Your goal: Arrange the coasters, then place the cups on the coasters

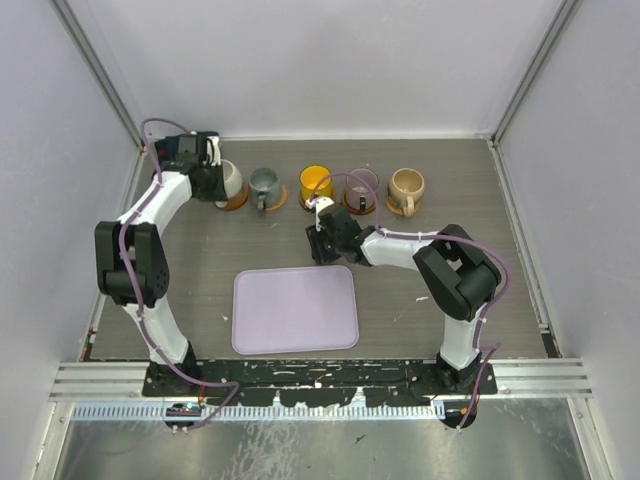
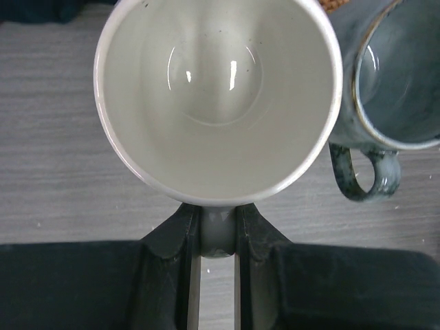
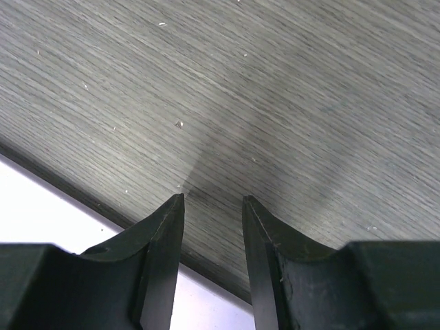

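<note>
The cream-white cup should come down in my left gripper until it sits on the brown coaster (image 1: 238, 203) showing beneath it, and then its handle should be released.
Five cups stand in a row at the back of the table, each over a brown coaster: cream-white cup (image 1: 229, 180), grey-green cup (image 1: 265, 184), yellow-orange cup (image 1: 316, 183), mauve cup (image 1: 362, 185) and tan cup (image 1: 406, 188). A coaster (image 1: 238, 201) shows under the cream one. My left gripper (image 1: 213, 183) is shut on the handle (image 2: 218, 232) of the cream-white cup (image 2: 218, 96); the grey-green cup (image 2: 399, 75) is just to its right. I cannot tell whether the cream cup rests on its coaster. My right gripper (image 1: 322, 246) (image 3: 213, 201) hangs open and empty over bare table beside the tray's far edge.
A lavender rectangular tray (image 1: 295, 308) lies in the near middle of the table, its far edge showing under the right fingers. Grey walls close in the table at the back and on both sides.
</note>
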